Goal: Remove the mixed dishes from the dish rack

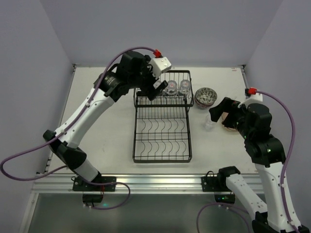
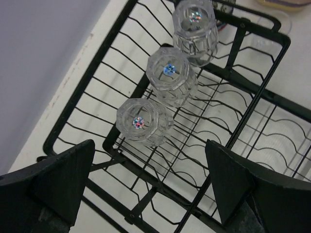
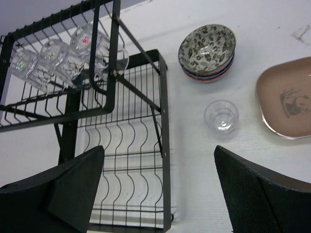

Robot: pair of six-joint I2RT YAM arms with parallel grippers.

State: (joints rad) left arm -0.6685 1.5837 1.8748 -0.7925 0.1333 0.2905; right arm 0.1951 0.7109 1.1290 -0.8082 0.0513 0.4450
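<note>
I should lower my left gripper over the nearest glass cup point(image 1: 209, 125) until its fingers are on both sides of the cup, because the cup is still below them.
The black wire dish rack point(image 1: 163, 145) stands mid-table with its lower tray bare. Three clear glass cups sit upside down in a row on its raised upper shelf point(image 2: 145, 121) point(image 2: 171, 76) point(image 2: 196, 29); they also show in the right wrist view point(image 3: 56, 56). My left gripper point(image 1: 153, 90) point(image 2: 148, 189) is open and empty, just above the shelf near the closest cup. A fourth glass cup point(image 3: 221, 116) point(image 1: 209, 125) stands upright on the table right of the rack. My right gripper point(image 1: 221, 115) point(image 3: 160, 194) is open and empty above it.
A stack of patterned bowls point(image 3: 207, 46) point(image 1: 206, 97) sits on the table right of the rack's shelf. A tan plate point(image 3: 286, 102) lies further right, partly under my right arm. The tan plate's edge point(image 2: 286, 4) shows beyond the rack in the left wrist view. Walls close the back and sides.
</note>
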